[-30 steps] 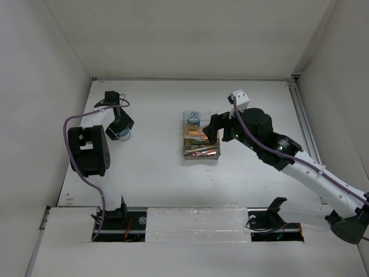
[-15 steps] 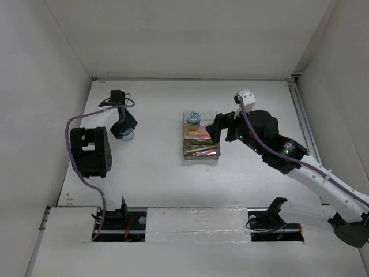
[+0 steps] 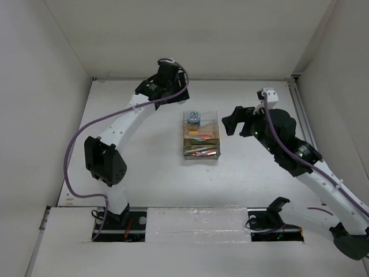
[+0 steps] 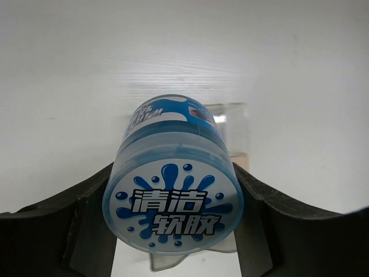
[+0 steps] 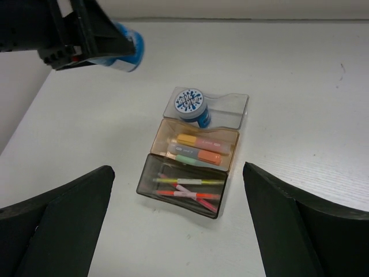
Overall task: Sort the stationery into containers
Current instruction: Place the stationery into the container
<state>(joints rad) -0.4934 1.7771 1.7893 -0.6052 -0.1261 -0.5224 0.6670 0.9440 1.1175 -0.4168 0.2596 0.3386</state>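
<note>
As the half (image 3: pixel 208 118) (image 4: pixel 234 128) of the organizer's far section beside the second jar is empty, I will bring my left gripper to the right in the top view and down there to release.
My left gripper (image 3: pixel 170 78) is shut on a round blue-grey jar (image 4: pixel 173 196) and holds it above the table, behind and left of the organizer. The right wrist view also shows this jar (image 5: pixel 124 46). The clear organizer (image 3: pixel 214 138) lies at mid-table. Its far compartment (image 5: pixel 230 107) holds the second jar (image 5: pixel 189 103). The middle compartment holds short markers (image 5: pixel 199 151) and the near one holds thin pens (image 5: pixel 187 187). My right gripper (image 3: pixel 233 122) is open and empty, raised just right of the organizer. Its jaws stand wide apart in the right wrist view (image 5: pixel 177 170).
White walls enclose the table on the left, back and right. A rail (image 3: pixel 300 115) runs along the table's right edge. The left arm (image 3: pixel 124 121) arches over the table's left side.
My left gripper has lifted the jar from the table's left side and swung it to the back, toward the organizer. My right gripper has drawn back rightward from the organizer.
</note>
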